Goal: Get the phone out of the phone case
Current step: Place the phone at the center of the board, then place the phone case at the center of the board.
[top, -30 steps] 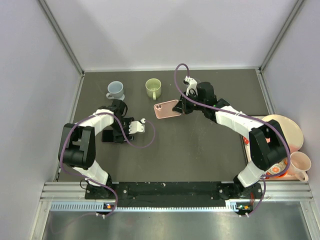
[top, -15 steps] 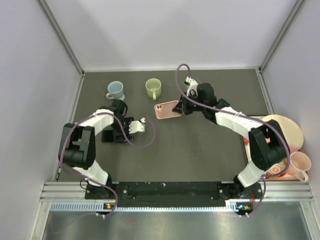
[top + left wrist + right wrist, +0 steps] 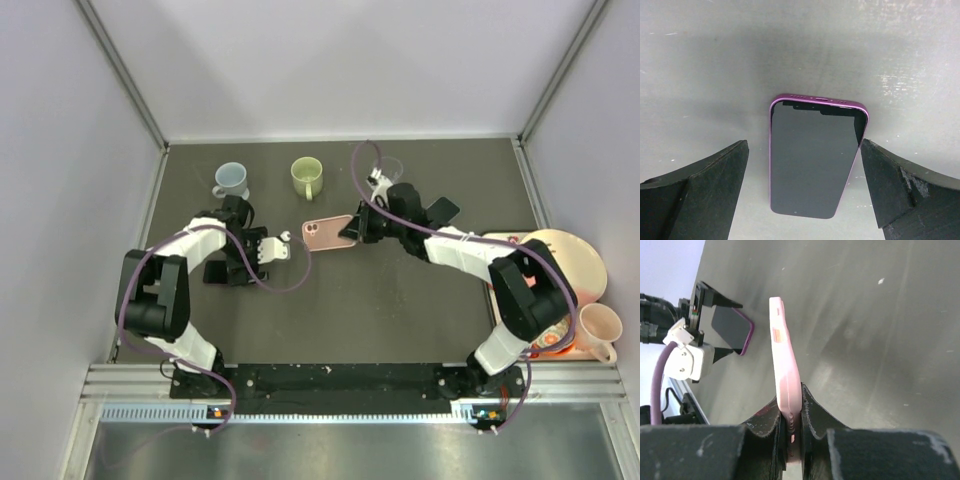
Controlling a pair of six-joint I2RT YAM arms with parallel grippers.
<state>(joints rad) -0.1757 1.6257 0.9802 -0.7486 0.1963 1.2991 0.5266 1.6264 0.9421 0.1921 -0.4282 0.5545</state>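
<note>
The phone is already outside the case, so my right gripper should move down, back and to the left in the top view next and release the case on bare tabletop.
A phone with a dark screen and purple rim lies flat on the dark table, out of its case. My left gripper is open, with one jaw on each side of the phone and not touching it. In the top view the phone lies under the left gripper. My right gripper is shut on the empty pink phone case and holds it on edge above the table. In the top view the case sticks out to the left of the right gripper.
A blue mug, a green mug and a clear glass stand at the back of the table. Stacked plates and a pink mug sit at the right edge.
My right gripper has moved the pink case left and nearer, towards the left arm. The left gripper stays over the phone.
</note>
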